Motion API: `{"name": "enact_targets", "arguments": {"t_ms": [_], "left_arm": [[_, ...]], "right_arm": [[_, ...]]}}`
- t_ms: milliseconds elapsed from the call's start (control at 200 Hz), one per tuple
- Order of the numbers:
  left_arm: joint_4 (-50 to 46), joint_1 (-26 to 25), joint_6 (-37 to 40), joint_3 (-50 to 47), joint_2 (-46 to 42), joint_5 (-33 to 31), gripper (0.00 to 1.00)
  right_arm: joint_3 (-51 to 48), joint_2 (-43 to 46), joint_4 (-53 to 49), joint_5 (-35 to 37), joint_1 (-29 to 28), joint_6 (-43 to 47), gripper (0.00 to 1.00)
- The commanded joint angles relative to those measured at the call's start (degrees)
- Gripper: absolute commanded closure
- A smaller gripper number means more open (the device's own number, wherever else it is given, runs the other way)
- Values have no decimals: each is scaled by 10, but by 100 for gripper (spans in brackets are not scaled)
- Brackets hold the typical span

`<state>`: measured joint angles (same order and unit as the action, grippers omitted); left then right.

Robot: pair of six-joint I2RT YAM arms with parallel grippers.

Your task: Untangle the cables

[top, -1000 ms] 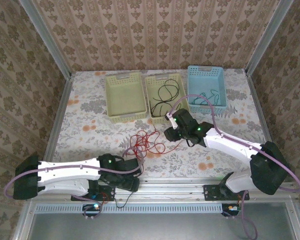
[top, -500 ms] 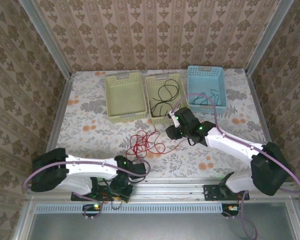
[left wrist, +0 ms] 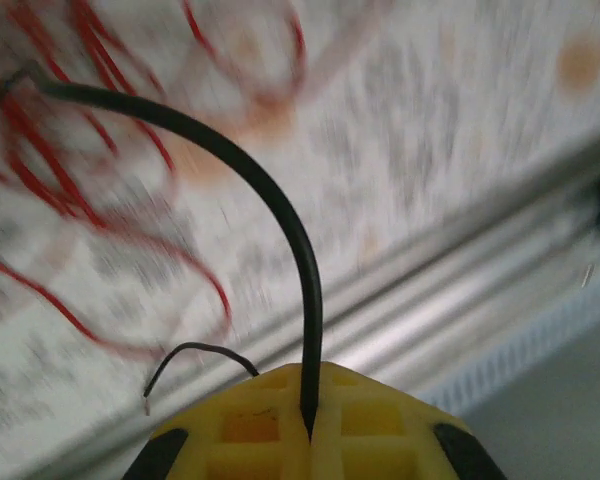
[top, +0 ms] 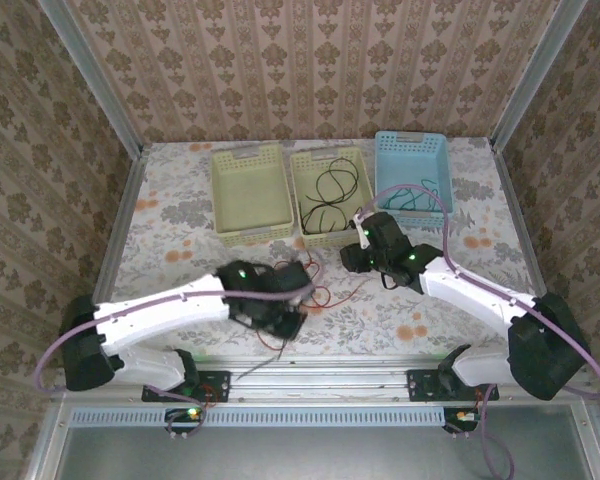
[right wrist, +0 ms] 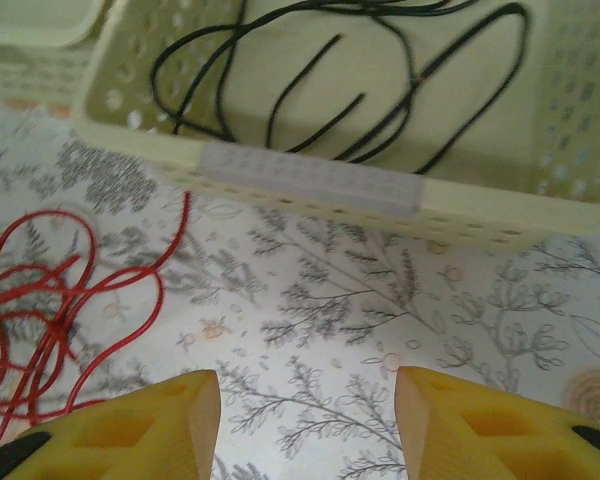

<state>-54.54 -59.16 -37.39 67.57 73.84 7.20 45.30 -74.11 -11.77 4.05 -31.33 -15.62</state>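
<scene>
The middle basket (right wrist: 310, 185) holds black cable, so my left gripper carries the black wire outward past the red tangle next and releases it inside.
A tangle of red cable (top: 323, 296) lies mid-table, partly under my left arm; it is blurred at the upper left of the left wrist view (left wrist: 40, 150). My left gripper (top: 288, 325) hangs at the tangle's near side, its yellow jaws (left wrist: 310, 380) shut on a thin black wire (left wrist: 250, 170) that arcs up and left. This wire (top: 260, 357) trails toward the near rail. My right gripper (top: 348, 258) hovers open (right wrist: 305, 400) over bare tablecloth, the red cable (right wrist: 40, 300) to its left. Black cable (right wrist: 380, 110) lies in the middle basket (right wrist: 310, 185). Teal cable (top: 415, 190) lies in the blue basket.
Three baskets stand in a row at the back: an empty cream one (top: 248, 195), the cream one (top: 328, 232) with black cable, and the blue one (top: 442, 175). A metal rail (top: 320, 375) runs along the near table edge. Wallpapered walls close in three sides.
My left arm has swung from the near edge forward and right over the red tangle, and its gripper has shut on the black wire. The right gripper has drifted slightly right.
</scene>
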Motion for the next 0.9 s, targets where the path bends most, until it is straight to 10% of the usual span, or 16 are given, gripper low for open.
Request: {"name": "enact_targets", "arguments": {"t_ms": [0,550,725,835,895], "left_arm": [[66,93,52,40,6,-2,100],[227,190,185,506,383,113,100],[242,209,118,532,488,103,100],[274,216,79,486,497,93,39],[283,212,80,462,482,78,22]], "right_arm": [[-6,25,19,21,25,-42,49],[-11,123,-3,15,110,-77,50],[-21,139,-18,-33,110,-67,50],[-18,133,-36,-72,109,-48,49],[-17,127,-45,-92,108,-40,49]]}}
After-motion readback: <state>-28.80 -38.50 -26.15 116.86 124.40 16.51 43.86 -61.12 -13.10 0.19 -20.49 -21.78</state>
